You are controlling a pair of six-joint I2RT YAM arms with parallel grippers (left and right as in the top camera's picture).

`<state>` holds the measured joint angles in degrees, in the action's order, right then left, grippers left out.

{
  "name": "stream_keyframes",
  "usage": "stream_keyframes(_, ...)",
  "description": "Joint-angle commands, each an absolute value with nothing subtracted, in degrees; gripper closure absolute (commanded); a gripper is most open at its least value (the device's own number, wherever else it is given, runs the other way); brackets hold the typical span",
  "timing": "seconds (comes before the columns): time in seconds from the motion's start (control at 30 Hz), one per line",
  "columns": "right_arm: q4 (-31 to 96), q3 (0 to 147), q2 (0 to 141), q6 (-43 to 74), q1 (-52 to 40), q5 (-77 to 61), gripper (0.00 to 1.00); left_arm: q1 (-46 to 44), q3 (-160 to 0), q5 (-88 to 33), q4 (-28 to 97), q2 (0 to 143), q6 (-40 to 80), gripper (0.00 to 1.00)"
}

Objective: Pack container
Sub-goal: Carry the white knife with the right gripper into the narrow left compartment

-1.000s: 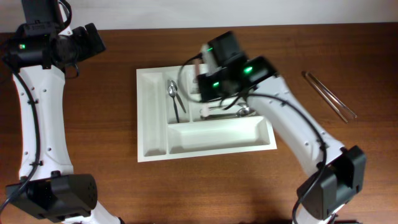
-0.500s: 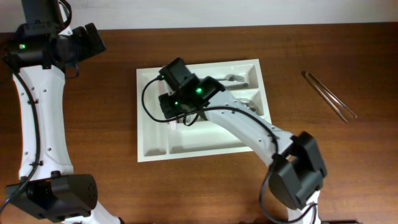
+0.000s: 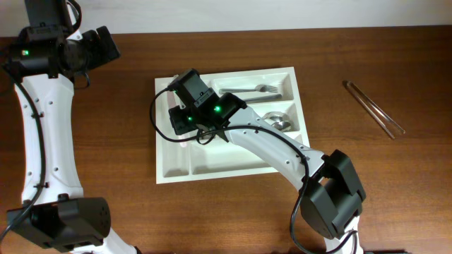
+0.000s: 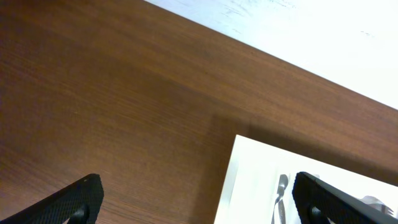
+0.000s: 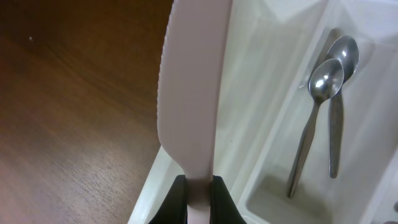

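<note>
The right gripper lowers slightly and releases the knife's handle next, since the knife's blade runs along the container's empty section beside the metal spoons.
The container (image 3: 240, 161) is a white compartment tray in the middle of the table. My right gripper (image 3: 181, 118) hangs over its left side, above the narrow lengthwise compartments. In the right wrist view my right gripper (image 5: 198, 200) is shut on the handle of a pale plastic knife (image 5: 193, 93) with a serrated edge. The blade reaches out over the container's outer rim (image 5: 155, 171) and its narrow compartment. Two metal spoons (image 5: 318, 99) lie in the neighbouring compartment. My left gripper (image 4: 199, 205) stands open and empty high over the table, left of the container (image 4: 249, 180).
A fork (image 3: 258, 89) lies in the container's top right compartment and a spoon (image 3: 280, 122) in the one below. A pair of clear sticks (image 3: 374, 107) lies on the wood at the far right. Bare wooden table surrounds the container.
My right arm has swung left across the container, from its upper middle to its left side, with the knife in its grip. The left arm has not moved.
</note>
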<state>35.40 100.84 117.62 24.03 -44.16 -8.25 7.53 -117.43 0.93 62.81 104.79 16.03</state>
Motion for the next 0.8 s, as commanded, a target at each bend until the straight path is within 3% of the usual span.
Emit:
stream_keyframes(0.0,34.9,101.9,119.1,26.1,-44.7,-8.3,0.96,7.6,-117.6,1.3,62.7,104.9,15.3,0.01)
stream_keyframes(0.53,34.9,101.9,122.7,26.9,-44.7,-8.6,0.94,7.7,-117.6,1.3,62.7,104.9,15.3,0.01)
stream_keyframes(0.57,34.9,101.9,122.7,26.9,-44.7,-8.6,0.76,7.7,-117.6,1.3,62.7,104.9,15.3,0.01)
stream_keyframes(0.6,34.9,101.9,122.6,26.9,-44.7,-8.6,0.51,7.7,-117.6,1.3,62.7,104.9,15.3,0.01)
stream_keyframes(0.7,34.2,101.9,122.6,26.9,-44.6,-9.2,0.41,7.7,-117.6,1.3,62.7,104.9,15.3,0.01)
stream_keyframes(0.77,33.8,102.5,122.6,26.8,-44.0,-10.4,0.4,7.7,-117.6,1.3,62.7,104.9,15.3,0.01)
